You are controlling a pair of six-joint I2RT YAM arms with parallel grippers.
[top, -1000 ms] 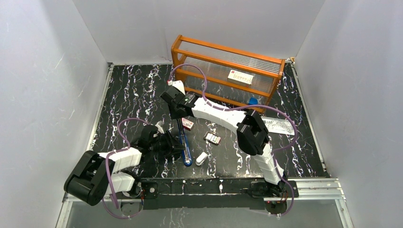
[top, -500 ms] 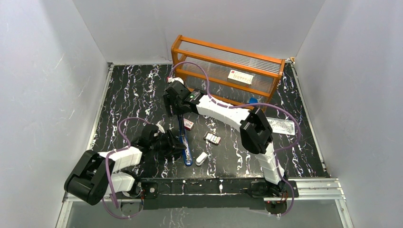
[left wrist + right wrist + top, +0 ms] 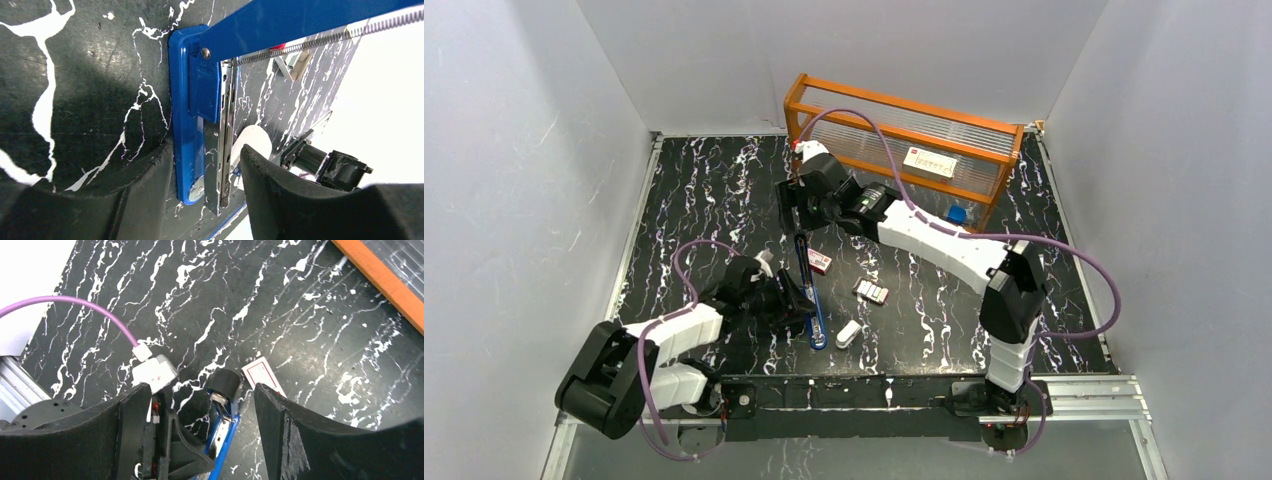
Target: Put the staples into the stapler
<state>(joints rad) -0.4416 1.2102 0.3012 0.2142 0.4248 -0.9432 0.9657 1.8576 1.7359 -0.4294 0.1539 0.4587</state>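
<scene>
Next, my open right gripper moves back and down to the small white rounded object and closes on its near end [image 3: 843, 339], as it lies clear on the tabletop.
The blue stapler [image 3: 813, 308] lies on the black marbled table with its lid swung up and its black front end [image 3: 225, 385] raised. The left wrist view shows its blue base [image 3: 187, 125], metal channel [image 3: 225, 135] and stretched spring. My left gripper [image 3: 794, 304] [image 3: 205, 172] straddles the base's front end, one finger against the blue side, the other close beside the channel. My right gripper [image 3: 808, 208] [image 3: 200, 395] is open and empty, above the raised lid. The silvery staples [image 3: 871, 291] lie to the stapler's right. The red-and-white box [image 3: 819, 262] [image 3: 262, 375] lies beside the lid.
A small white rounded object [image 3: 848, 333] [image 3: 252, 142] lies just right of the stapler's front end. An orange rack [image 3: 904, 150] [image 3: 380, 275] stands at the back, with a small blue item [image 3: 956, 213] at its foot. White walls enclose the table.
My right arm has risen, and its gripper has lifted away from the stapler's lid. The lid stays raised. My left gripper has stayed on the stapler.
</scene>
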